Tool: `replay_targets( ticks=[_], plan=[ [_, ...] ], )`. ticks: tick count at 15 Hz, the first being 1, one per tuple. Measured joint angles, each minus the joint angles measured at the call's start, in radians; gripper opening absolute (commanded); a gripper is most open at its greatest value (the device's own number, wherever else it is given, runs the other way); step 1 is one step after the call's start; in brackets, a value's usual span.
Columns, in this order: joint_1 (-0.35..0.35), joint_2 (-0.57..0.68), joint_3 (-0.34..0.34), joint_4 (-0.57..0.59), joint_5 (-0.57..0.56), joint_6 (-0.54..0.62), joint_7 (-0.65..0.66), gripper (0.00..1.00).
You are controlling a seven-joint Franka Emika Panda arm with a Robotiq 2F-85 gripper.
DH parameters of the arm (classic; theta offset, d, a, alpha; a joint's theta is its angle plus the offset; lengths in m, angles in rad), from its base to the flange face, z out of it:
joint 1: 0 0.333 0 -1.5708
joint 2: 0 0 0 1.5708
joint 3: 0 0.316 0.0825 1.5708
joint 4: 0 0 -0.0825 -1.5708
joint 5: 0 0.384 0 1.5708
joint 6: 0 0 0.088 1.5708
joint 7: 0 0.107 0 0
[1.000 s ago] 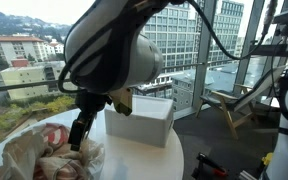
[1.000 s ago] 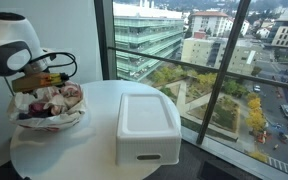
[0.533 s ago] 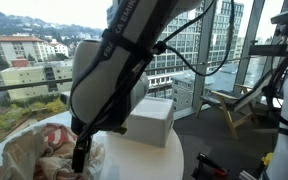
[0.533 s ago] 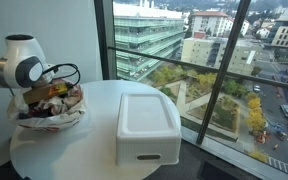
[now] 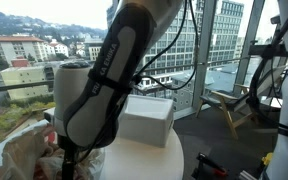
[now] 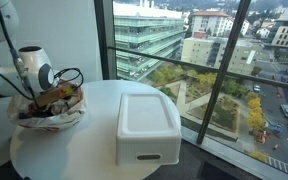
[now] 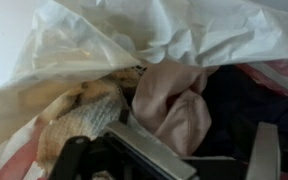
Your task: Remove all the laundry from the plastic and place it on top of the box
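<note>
The pink fold (image 7: 177, 112) is nearer the finger by it, so I will next move my gripper down and toward the tan knit piece (image 7: 84, 112).
The crinkled white plastic bag (image 6: 46, 118) sits on the round white table, full of laundry (image 6: 56, 98). It also shows in an exterior view (image 5: 16, 150) with red and white cloth (image 5: 52, 140) in it. The white lidded box (image 6: 149, 125) (image 5: 149, 118) stands beside the bag with nothing on top. My gripper (image 7: 199, 140) is open and lowered into the bag's mouth. A pink cloth (image 7: 174, 95) and a dark cloth (image 7: 246, 100) lie between its fingers, and a tan knit piece (image 7: 84, 112) lies to one side. Plastic (image 7: 134, 35) folds over them.
The round table (image 6: 89, 155) stands next to floor-to-ceiling windows (image 6: 204, 60). A wall (image 6: 44, 25) is close behind the bag. The arm's bulk (image 5: 104, 80) hides much of the bag in an exterior view. A chair (image 5: 229, 105) stands farther off.
The arm has come down and the gripper has sunk from above the bag into the laundry. The box and bag have not moved.
</note>
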Motion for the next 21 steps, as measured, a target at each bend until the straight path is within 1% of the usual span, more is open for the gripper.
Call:
replay_targets(
  ticks=[4, 5, 6, 9, 10, 11, 13, 14, 17, 18, 21],
  plan=[
    [0.045, 0.123, -0.045, 0.079, -0.085, 0.016, 0.023, 1.0],
    [0.055, 0.148, -0.052, 0.099, -0.099, 0.018, 0.025, 0.75],
    [0.068, 0.17, -0.063, 0.118, -0.114, 0.02, 0.028, 0.74],
    [0.092, 0.213, -0.078, 0.16, -0.134, 0.02, 0.03, 0.49],
    [0.095, 0.22, -0.078, 0.168, -0.134, 0.019, 0.03, 0.43],
    [0.096, 0.225, -0.078, 0.174, -0.134, 0.017, 0.03, 0.34],
    [0.096, 0.225, -0.074, 0.181, -0.134, 0.015, 0.031, 0.21],
    [0.097, 0.223, -0.072, 0.185, -0.134, 0.013, 0.036, 0.12],
    [0.098, 0.201, -0.067, 0.193, -0.132, -0.007, 0.065, 0.07],
    [0.097, 0.186, -0.065, 0.192, -0.129, -0.017, 0.077, 0.09],
    [0.097, 0.115, -0.062, 0.187, -0.123, -0.057, 0.128, 0.1]
  ],
)
